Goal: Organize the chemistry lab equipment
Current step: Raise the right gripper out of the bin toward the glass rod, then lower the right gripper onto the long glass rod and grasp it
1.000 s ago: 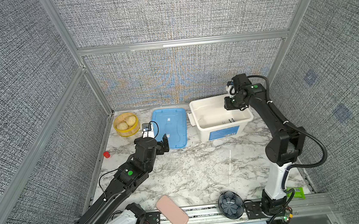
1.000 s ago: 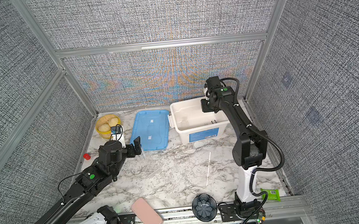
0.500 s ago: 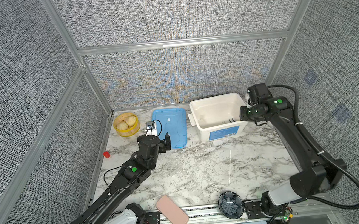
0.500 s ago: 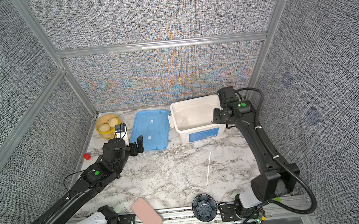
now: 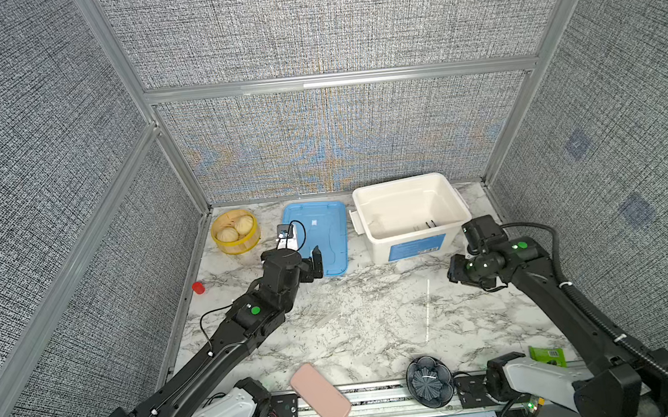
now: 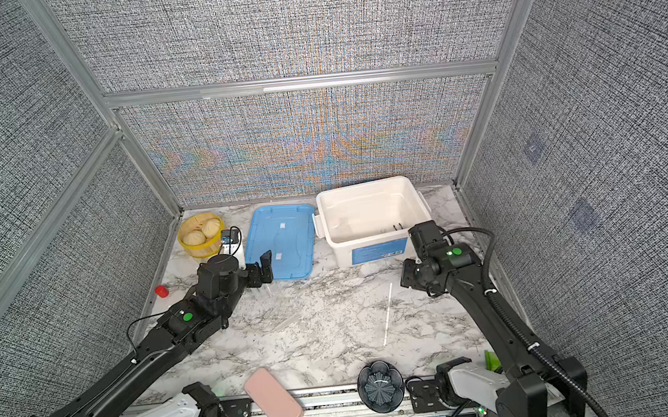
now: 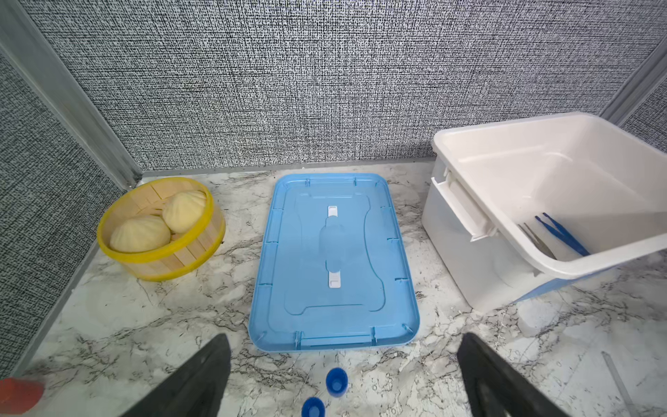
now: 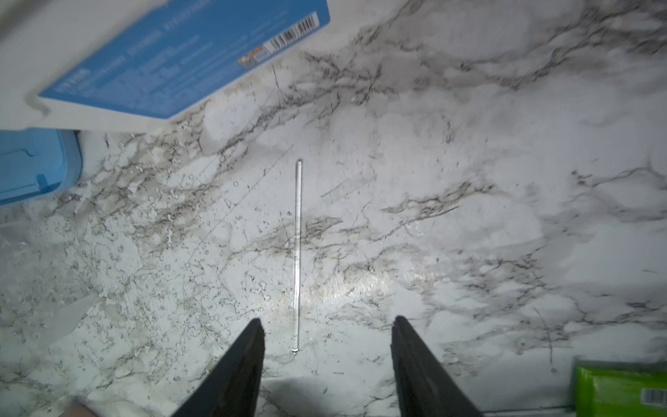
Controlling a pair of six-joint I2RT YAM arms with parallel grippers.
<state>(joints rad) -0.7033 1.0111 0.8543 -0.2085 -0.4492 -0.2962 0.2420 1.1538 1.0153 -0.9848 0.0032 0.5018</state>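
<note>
I need to move my right gripper down and sideways onto the middle of the thin white stick (image 5: 428,309) (image 8: 297,252) next. The stick is below, off-center between my open fingers.
A long thin white stick (image 5: 428,309) (image 8: 297,252) lies on the marble in front of the white bin (image 5: 405,182). My right gripper (image 8: 327,320) hovers over the stick's near end, open and holding nothing. In both top views its fingers are hidden under the wrist. Dark blue tweezers (image 7: 561,234) and thin silver tweezers (image 7: 537,240) lie inside the bin. Two blue tube caps (image 7: 336,382) rest on the marble just ahead of my left gripper (image 7: 346,339) (image 6: 261,268), which is wide open and empty at the near edge of the blue lid (image 7: 332,252). The clear tube bodies barely show.
A yellow steamer basket with buns (image 5: 236,235) stands at the back left. A small red cup (image 5: 198,288) sits by the left wall. A pink phone (image 5: 320,394) and a dark flower-shaped bowl (image 5: 429,380) lie at the front edge. A green packet (image 5: 547,356) lies front right.
My right arm has swung from above the bin out and down to the table beside the stick, and its jaws have widened. My left gripper has edged closer to the blue lid.
</note>
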